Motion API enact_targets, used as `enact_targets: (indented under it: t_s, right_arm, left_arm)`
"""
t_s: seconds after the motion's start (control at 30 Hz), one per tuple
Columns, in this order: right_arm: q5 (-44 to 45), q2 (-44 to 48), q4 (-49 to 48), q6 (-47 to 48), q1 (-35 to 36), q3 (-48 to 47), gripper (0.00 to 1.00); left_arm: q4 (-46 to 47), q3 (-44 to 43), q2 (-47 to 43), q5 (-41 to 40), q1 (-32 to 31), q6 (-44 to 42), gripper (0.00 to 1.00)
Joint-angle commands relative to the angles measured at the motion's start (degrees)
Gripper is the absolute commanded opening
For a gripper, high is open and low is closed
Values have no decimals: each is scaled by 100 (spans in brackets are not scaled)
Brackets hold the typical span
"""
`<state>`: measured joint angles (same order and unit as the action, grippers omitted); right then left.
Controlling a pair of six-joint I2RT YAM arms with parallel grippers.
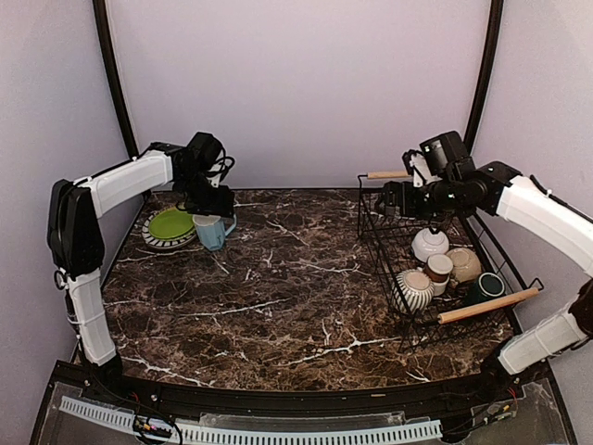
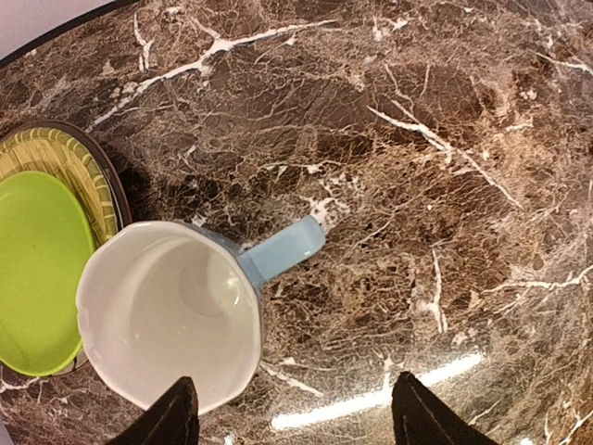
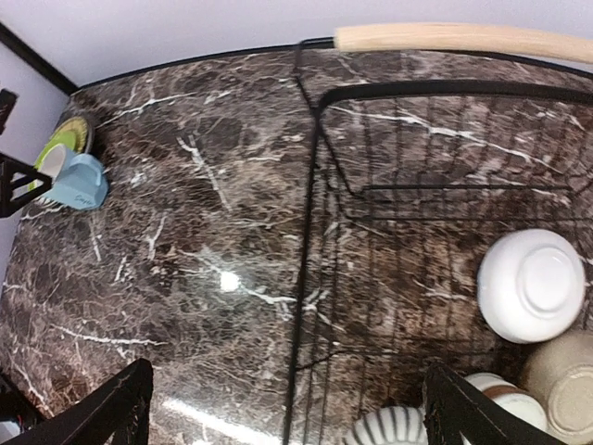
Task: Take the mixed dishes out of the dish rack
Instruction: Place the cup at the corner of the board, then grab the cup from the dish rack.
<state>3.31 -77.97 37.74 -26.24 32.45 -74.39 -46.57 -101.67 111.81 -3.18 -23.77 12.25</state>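
The robot's right gripper will next move back and to the right in the top view, turn and go down around the small cup [image 1: 438,269], because bowls crowd the sides of the cup.
A light blue mug [image 1: 212,232] [image 2: 167,311] stands upright on the marble table, just right of a lime-green plate [image 1: 170,223] [image 2: 32,269] stacked on a striped plate [image 2: 82,169]. My left gripper [image 1: 211,199] [image 2: 296,419] hovers over the mug's handle side, open and holding nothing. The dish rack [image 1: 372,232] [image 3: 313,185] sits at the right. It holds an upturned white bowl [image 1: 430,244] [image 3: 531,285], a striped grey bowl [image 1: 413,289] [image 3: 389,430], a small cup [image 1: 438,269], a beige bowl [image 1: 464,264] and a dark green mug [image 1: 487,287]. My right gripper [image 1: 394,199] [image 3: 287,408] hangs open above the rack's left wall.
The rack's wooden handles lie at its far edge [image 1: 387,174] [image 3: 454,37] and near edge [image 1: 486,305]. Marble table top [image 1: 287,287] stretches between the plates and the rack. Walls close in the back and both sides.
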Motion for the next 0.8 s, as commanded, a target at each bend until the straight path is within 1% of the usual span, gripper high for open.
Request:
enact_targets:
  t_s: [0.0,0.2,0.3,0.4,0.47,0.6,0.77]
  right_arm:
    - [405,343,751,-321,-367,345,99]
    - [849,435,1654,-855,-742,514,99]
    - [1006,403,2058,-1191,-1035,524,99]
    - [1232,324,2509,-1425,-1169,492,99]
    - [1054,283,2503,-1468,-1239,587,99]
    - [772,-49,2457,-1910,-1277,756,99]
    - [791,-577,2431,-2348,-1276,666,99]
  left_arm:
    - [299,298,-608,219,-35,4,73]
    - [829,752,-1245,157,-131,-36,77]
    - [905,829,-1378,228,-155,-14,78]
    - [1047,956,-1533,139,-209,-57,78]
    - [1075,967,-1567,152,-237,-74,78]
    - [1107,987,-1587,262,-247,-49,78]
    - [1110,998,-1527,204,-307,-87,79]
